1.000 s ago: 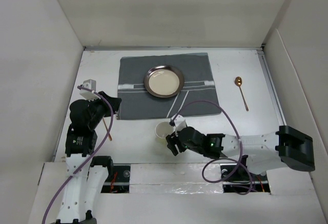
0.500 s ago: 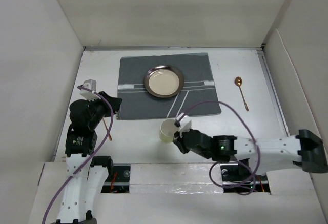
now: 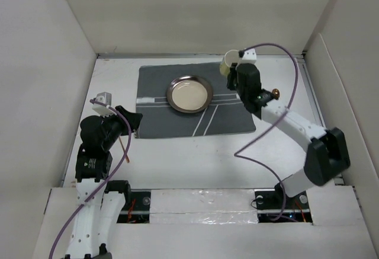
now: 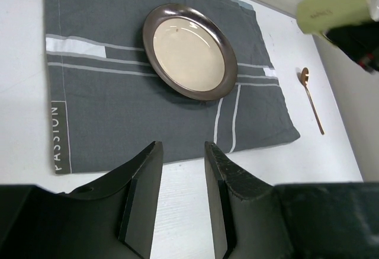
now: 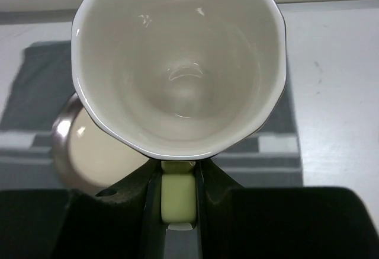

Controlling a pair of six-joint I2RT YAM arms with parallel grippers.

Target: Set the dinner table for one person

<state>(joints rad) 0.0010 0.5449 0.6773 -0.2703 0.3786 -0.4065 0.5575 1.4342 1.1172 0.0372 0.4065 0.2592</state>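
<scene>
My right gripper holds the upright cup's handle and will next lower and release it on the placemat's far corner beside the plate, as the cloth below is clear.
A pale yellow cup [image 3: 230,59] [image 4: 337,4] hangs upright in the air over the far right corner of the dark grey placemat [image 3: 154,117]. My right gripper [image 3: 235,74] [image 5: 177,176] is shut on the cup's handle [image 5: 177,198], and the cup [image 5: 177,63] is empty. A metal-rimmed plate [image 3: 189,93] [image 4: 189,50] lies on the placemat. My left gripper [image 3: 137,118] [image 4: 182,149] hovers at the placemat's near left edge, open, with nothing between its fingers. The white dinner table [image 3: 195,158] carries all of this.
A copper spoon [image 4: 311,96] lies on the table right of the placemat, partly behind my right arm in the top view. A thin copper utensil [image 3: 122,145] lies under my left arm. White walls enclose the table on three sides.
My right gripper closed on the cup's handle near the table's front and carried it up to the placemat's far right corner. My left gripper's jaws have opened a little wider.
</scene>
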